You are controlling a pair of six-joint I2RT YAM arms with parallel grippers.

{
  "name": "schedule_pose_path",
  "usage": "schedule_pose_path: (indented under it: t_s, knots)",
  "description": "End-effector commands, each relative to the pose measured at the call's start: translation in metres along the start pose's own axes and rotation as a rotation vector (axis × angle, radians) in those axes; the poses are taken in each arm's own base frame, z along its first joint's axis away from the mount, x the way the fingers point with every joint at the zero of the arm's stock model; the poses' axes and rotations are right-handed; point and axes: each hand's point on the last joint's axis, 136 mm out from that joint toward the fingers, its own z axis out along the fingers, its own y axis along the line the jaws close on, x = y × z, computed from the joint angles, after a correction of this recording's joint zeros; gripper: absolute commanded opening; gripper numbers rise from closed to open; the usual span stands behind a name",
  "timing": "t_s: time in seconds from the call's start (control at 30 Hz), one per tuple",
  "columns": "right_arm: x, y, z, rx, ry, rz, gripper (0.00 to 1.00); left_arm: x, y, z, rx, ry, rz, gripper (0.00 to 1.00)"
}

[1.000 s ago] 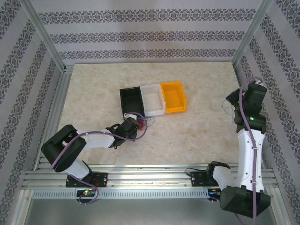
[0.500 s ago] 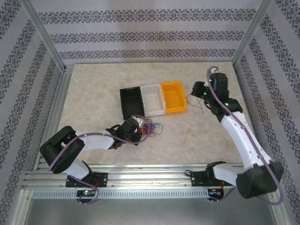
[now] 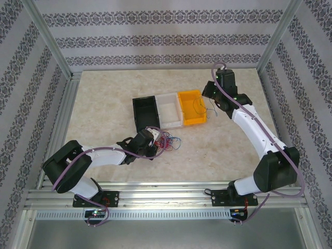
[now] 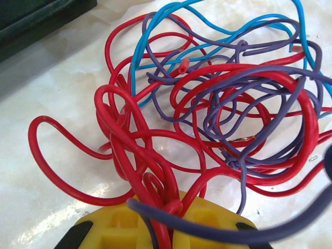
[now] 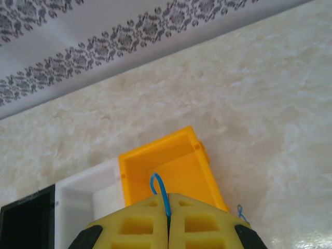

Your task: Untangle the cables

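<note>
The robot's right gripper should next move outward over the far end of the orange bin and go down to let go of the blue cable, since the cable's loose end still hangs outside the bin's rim.
The cables (image 3: 167, 141) lie as a small clump of red, blue and purple wires on the table in front of the bins. Close up, the cables (image 4: 218, 104) loop loosely over one another. My left gripper (image 3: 152, 140) lies low at the clump's left side. Its yellow fingers (image 4: 119, 228) are shut on several red strands, and a purple strand crosses in front of them. My right gripper (image 3: 207, 100) hangs over the right side of the orange bin (image 3: 193, 121), shut on one thin blue cable (image 5: 162, 191) that pokes up between its fingers (image 5: 207, 223).
Three bins stand in a row mid-table: a black bin (image 3: 137, 111), a white bin (image 3: 171, 123) and the orange one. Below my right gripper the orange bin (image 5: 136, 174) shows no contents. Patterned walls and metal posts enclose the table.
My right arm has swung from the table's right edge leftwards to the orange bin, carrying the blue cable. The clump by my left gripper has spread slightly to the right.
</note>
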Motion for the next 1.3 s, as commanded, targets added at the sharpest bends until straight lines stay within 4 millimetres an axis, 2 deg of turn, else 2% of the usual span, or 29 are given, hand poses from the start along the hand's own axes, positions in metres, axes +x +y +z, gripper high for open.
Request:
schedule_pose_path:
  t_s: [0.0,0.13,0.23,0.57,0.87,1.27]
  knots:
    - [-0.045,0.005,-0.028,0.033,-0.171,0.001,0.00,-0.012,-0.003,-0.003,-0.010,-0.031,0.021,0.00]
    - [-0.067,0.005,-0.057,0.046,-0.277,-0.011,0.00,-0.013,-0.001,-0.001,-0.017,-0.057,0.008,0.00]
    - [-0.073,0.015,-0.069,-0.009,-0.314,-0.034,0.00,-0.014,0.001,-0.002,-0.019,-0.092,-0.004,0.00]
    - [-0.060,0.051,-0.065,-0.189,-0.269,-0.096,0.00,-0.011,0.006,0.000,-0.041,-0.082,-0.017,0.00]
    - [-0.032,0.043,-0.018,-0.130,-0.177,-0.038,0.00,-0.007,0.006,0.001,-0.043,-0.058,-0.013,0.00]
    - [0.010,0.032,0.070,-0.041,-0.034,0.006,0.00,-0.005,0.007,0.005,-0.055,-0.021,-0.006,0.00]
